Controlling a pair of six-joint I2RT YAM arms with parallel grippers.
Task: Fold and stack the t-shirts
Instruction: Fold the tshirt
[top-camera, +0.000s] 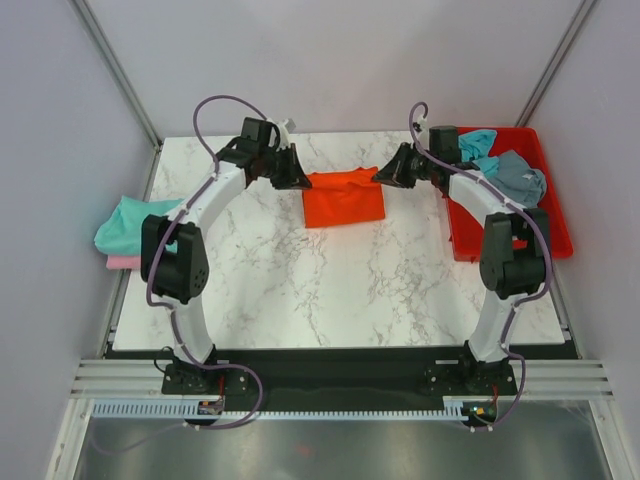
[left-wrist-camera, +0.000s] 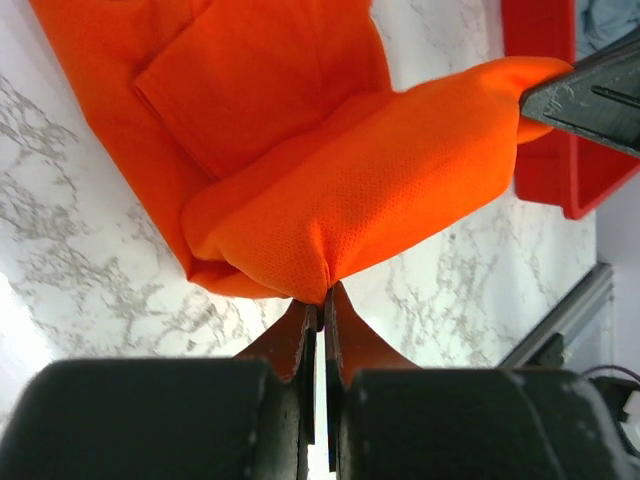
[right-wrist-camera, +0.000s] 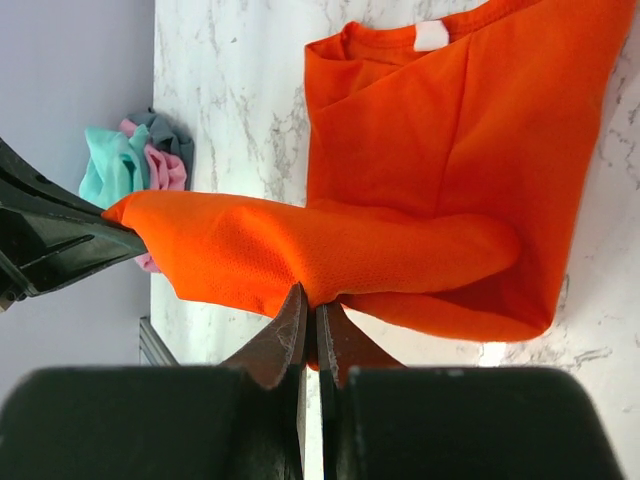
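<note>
The right gripper carries the lifted edge outward next, lowers it onto the still uncovered collar end (top-camera: 368, 171) (right-wrist-camera: 480, 48) and releases it. That end lies outward and below the gripper.
The bright orange t-shirt (top-camera: 343, 198) lies partly folded at the back middle of the marble table (top-camera: 330, 290). My left gripper (top-camera: 298, 180) is shut on its left hem corner (left-wrist-camera: 325, 285). My right gripper (top-camera: 383, 176) is shut on its right hem corner (right-wrist-camera: 315, 295). The held edge hangs lifted between the two grippers over the rest of the shirt (left-wrist-camera: 250, 90), whose collar label (right-wrist-camera: 432, 35) shows in the right wrist view. Teal and pink shirts (top-camera: 128, 232) lie in a pile at the left table edge. Teal and grey-blue shirts (top-camera: 510, 170) lie in the red tray.
The rigid red plastic tray (top-camera: 555, 225) stands at the back right, close behind my right arm. The pile at the left edge also shows in the right wrist view (right-wrist-camera: 130, 165). Purple-grey walls close in the back and sides.
</note>
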